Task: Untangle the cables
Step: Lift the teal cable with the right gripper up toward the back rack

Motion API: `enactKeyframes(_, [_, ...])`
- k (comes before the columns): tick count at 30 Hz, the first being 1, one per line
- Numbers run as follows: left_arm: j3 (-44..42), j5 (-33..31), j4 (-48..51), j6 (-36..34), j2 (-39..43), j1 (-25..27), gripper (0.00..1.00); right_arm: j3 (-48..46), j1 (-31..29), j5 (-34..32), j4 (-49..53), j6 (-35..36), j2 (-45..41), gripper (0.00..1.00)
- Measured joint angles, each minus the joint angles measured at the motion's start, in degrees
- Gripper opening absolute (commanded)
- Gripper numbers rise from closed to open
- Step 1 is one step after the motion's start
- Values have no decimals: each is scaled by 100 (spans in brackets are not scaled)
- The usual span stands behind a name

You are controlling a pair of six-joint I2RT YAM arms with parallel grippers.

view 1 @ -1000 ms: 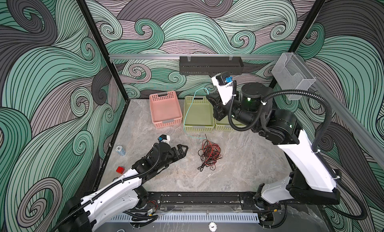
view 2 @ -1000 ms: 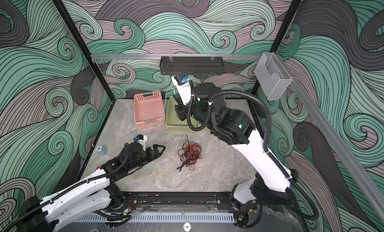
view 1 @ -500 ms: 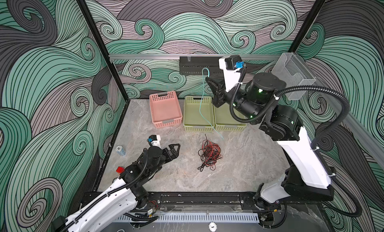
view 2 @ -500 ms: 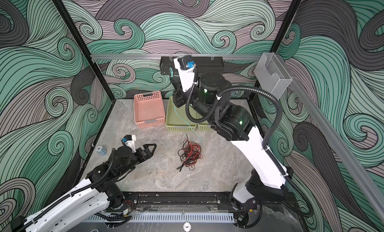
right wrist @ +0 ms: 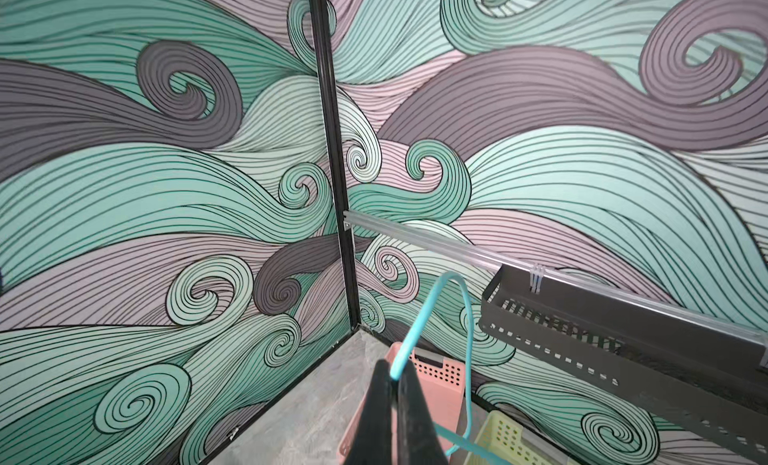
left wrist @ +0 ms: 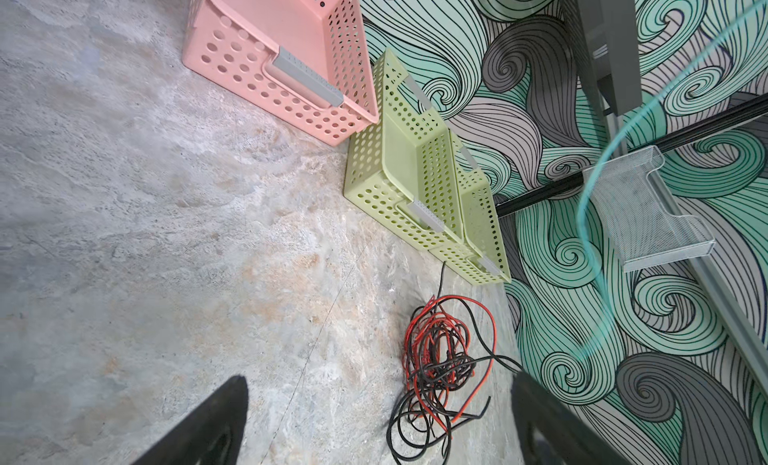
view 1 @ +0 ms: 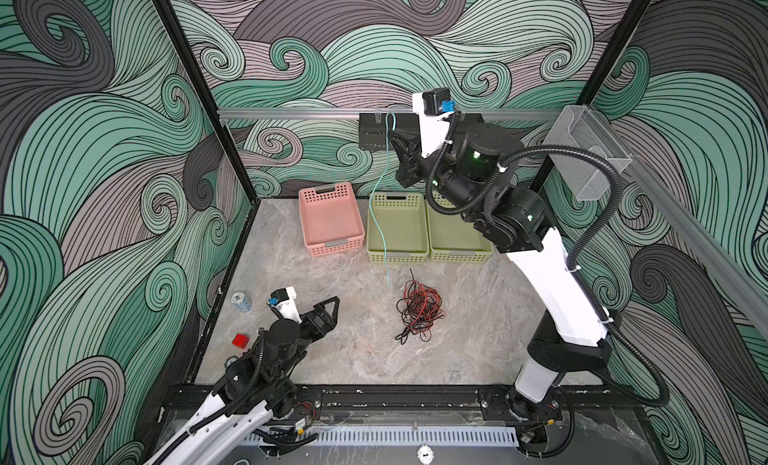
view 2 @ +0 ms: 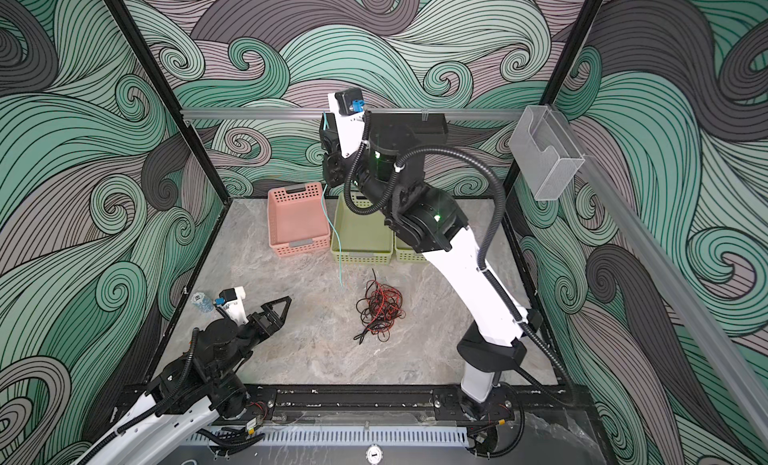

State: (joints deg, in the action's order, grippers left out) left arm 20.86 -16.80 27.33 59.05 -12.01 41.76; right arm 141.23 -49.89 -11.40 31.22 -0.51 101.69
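Observation:
The untangled hanging cable swings toward the holder with my right gripper next, then lowers for release, as the green basket nearest the mesh holder (view 1: 456, 236) lies below.
A tangle of black and red cables (view 1: 419, 313) (view 2: 380, 307) (left wrist: 444, 359) lies on the marble table in front of the green baskets. My right gripper (view 1: 395, 142) (view 2: 328, 130) (right wrist: 395, 371) is raised high near the back wall, shut on a thin teal cable (view 1: 380, 201) (view 2: 332, 230) (right wrist: 428, 317). This cable loops over the jaws and hangs down to just left of the tangle. My left gripper (view 1: 330, 307) (view 2: 280, 307) (left wrist: 379, 379) is low at the front left, open and empty, pointing toward the tangle from a distance.
A pink basket (view 1: 330, 217) and two green baskets (view 1: 397, 230) (view 1: 457, 238) stand along the back. A black rack (view 1: 374, 134) hangs on the back rail, a clear mesh holder (view 1: 590, 151) on the right rail. A red cube (view 1: 240, 340) and small bottle (view 1: 241, 303) sit front left.
My right gripper has risen toward the back rail, lifting the teal cable clear of the tangle. My left arm has drawn back to the front left, staying open.

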Motion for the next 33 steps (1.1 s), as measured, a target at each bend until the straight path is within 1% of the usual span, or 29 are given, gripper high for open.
enactKeyframes(4, [70,17,264,-55,-24,0,96,-166,190,98,55,-140,68,0])
enactKeyframes(11, [74,114,310,-61,-258,0,96,-46,597,138,201,-214,70,0])
enactKeyframes(19, [74,247,254,-166,-605,0,96,-55,1480,229,350,-490,68,0])
enactKeyframes(27, [74,321,186,-232,-802,0,96,-155,2177,240,417,-667,101,0])
enactKeyframes(33, [74,328,2,-323,-916,0,96,61,2796,238,592,-796,479,0])
